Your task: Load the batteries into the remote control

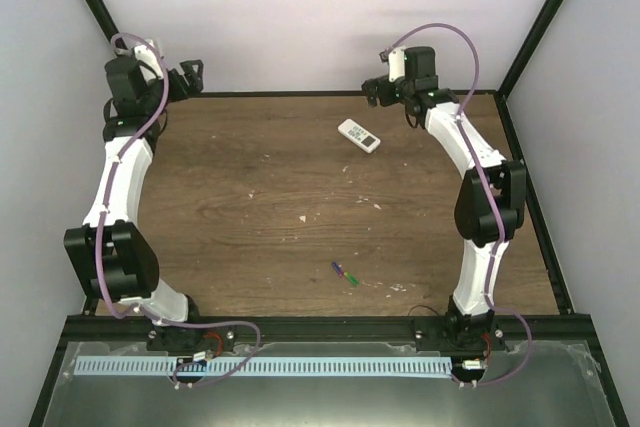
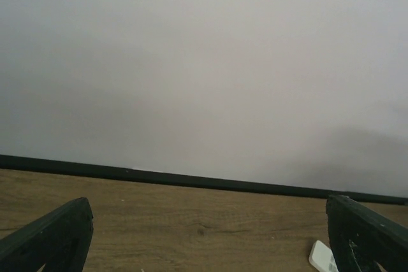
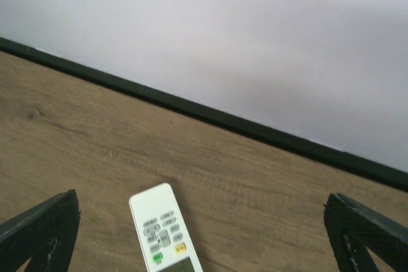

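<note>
I need to lower my right gripper next onto the screen end of the white remote [image 1: 370, 142] [image 3: 179, 265], with its open fingers on both sides of the long edges, because the remote lies with its back hidden underneath.
The white remote control [image 1: 359, 135] lies button side up on the wooden table at the back, right of centre. It also shows in the right wrist view [image 3: 164, 230], and one corner shows in the left wrist view [image 2: 322, 257]. The purple-blue battery [image 1: 338, 269] and the green battery [image 1: 350, 277] lie end to end near the front middle. My left gripper [image 1: 190, 75] is open and empty at the back left, raised. My right gripper [image 1: 374, 89] is open and empty at the back, just beyond the remote.
Black frame rails [image 1: 280, 95] edge the table at the back and sides, with white walls behind. Small white crumbs [image 1: 376, 205] dot the wood. A metal tray with a white slotted strip [image 1: 270, 367] runs along the near edge.
</note>
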Controlling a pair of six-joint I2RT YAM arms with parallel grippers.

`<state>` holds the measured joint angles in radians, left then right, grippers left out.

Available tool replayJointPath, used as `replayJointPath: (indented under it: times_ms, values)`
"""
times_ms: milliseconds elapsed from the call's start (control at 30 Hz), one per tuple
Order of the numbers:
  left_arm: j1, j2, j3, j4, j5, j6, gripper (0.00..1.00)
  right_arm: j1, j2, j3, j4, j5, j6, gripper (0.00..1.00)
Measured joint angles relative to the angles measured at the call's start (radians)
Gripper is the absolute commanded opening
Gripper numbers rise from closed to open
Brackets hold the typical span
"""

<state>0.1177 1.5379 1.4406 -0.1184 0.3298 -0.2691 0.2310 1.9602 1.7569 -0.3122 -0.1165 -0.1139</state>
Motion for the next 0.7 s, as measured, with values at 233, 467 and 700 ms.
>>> replayJointPath:
  times_ms: [233,467,700]
  values:
    - [0.002,0.037,0.004,-0.028,0.069,0.029,1.00,0.000,0.088,0.049,-0.018,-0.045,-0.009,1.00]
    - [0.000,0.036,-0.008,-0.055,0.071,0.088,1.00,0.012,0.245,0.049,-0.072,-0.055,-0.038,1.00]
    - [-0.011,0.036,-0.042,-0.084,0.064,0.148,1.00,0.019,0.332,0.076,-0.098,-0.071,-0.051,1.00]
